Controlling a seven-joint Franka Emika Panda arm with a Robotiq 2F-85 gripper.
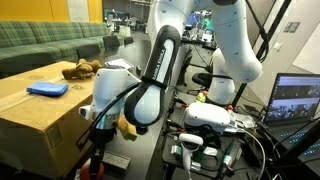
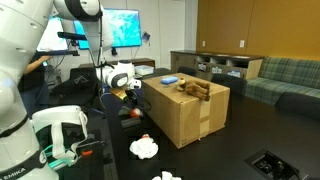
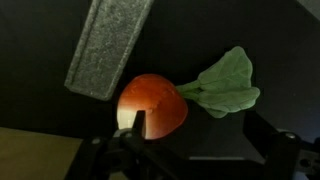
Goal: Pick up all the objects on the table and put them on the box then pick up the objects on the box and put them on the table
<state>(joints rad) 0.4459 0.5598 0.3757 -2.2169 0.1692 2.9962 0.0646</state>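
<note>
My gripper should go down and toward the left in the wrist view to get onto the vegetable's orange body (image 3: 154, 105). The vegetable's body sits off-center, by one finger.
In the wrist view an orange-red plush vegetable (image 3: 155, 102) with green leaves (image 3: 225, 85) lies on a dark surface. My gripper (image 3: 200, 138) is open just over it. One finger appears over the orange body and the other stands apart, past the leaves. In both exterior views the gripper (image 1: 105, 125) (image 2: 126, 90) hangs low beside the cardboard box (image 1: 40, 118) (image 2: 185, 118). A flat blue object (image 1: 47, 89) (image 2: 169, 79) and a brown plush toy (image 1: 80, 69) (image 2: 195, 89) lie on the box top.
A grey rectangular block (image 3: 108, 45) lies just beyond the vegetable. A white crumpled object (image 2: 146, 147) lies on the dark surface in front of the box. A laptop (image 1: 296, 98) and cables stand by the arm's base, and a green sofa (image 1: 50, 42) is behind.
</note>
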